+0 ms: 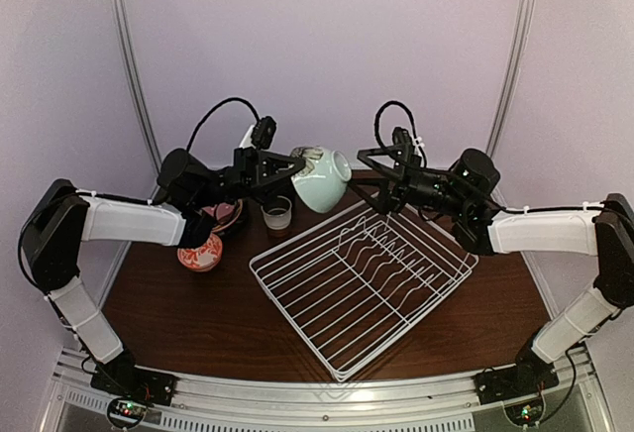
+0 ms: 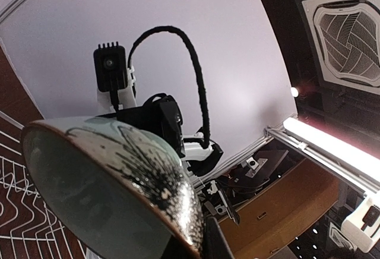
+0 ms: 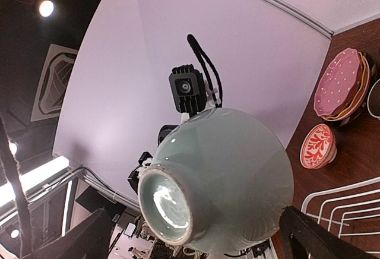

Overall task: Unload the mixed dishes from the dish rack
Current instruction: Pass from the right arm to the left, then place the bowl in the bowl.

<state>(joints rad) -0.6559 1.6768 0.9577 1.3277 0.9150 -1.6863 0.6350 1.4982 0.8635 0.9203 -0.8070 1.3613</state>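
I should next swing my left gripper to the left in the top view and turn it down to let go of the pale green bowl inside the red-and-white bowl [image 1: 201, 254], because that one is empty.
The pale green bowl [image 1: 322, 179] hangs on its side in the air behind the dish rack [image 1: 362, 278]. My left gripper [image 1: 297, 164] is shut on its brown rim; in the left wrist view the speckled rim of the bowl [image 2: 101, 176] runs between the jaws of the left gripper [image 2: 196, 244]. My right gripper [image 1: 362, 176] stands open just right of the bowl. In the right wrist view the bowl's foot and underside [image 3: 231, 176] face the camera, and the right gripper [image 3: 196, 238] has its fingers wide apart on either side, not touching.
On the brown table left of the rack stand a red-and-white patterned bowl [image 1: 200, 252], a white-and-brown cup [image 1: 277, 214] and stacked pink and yellow plates [image 3: 338, 84]. The rack's upright prongs [image 1: 381, 249] sit under the right arm. A pale wall stands close behind.
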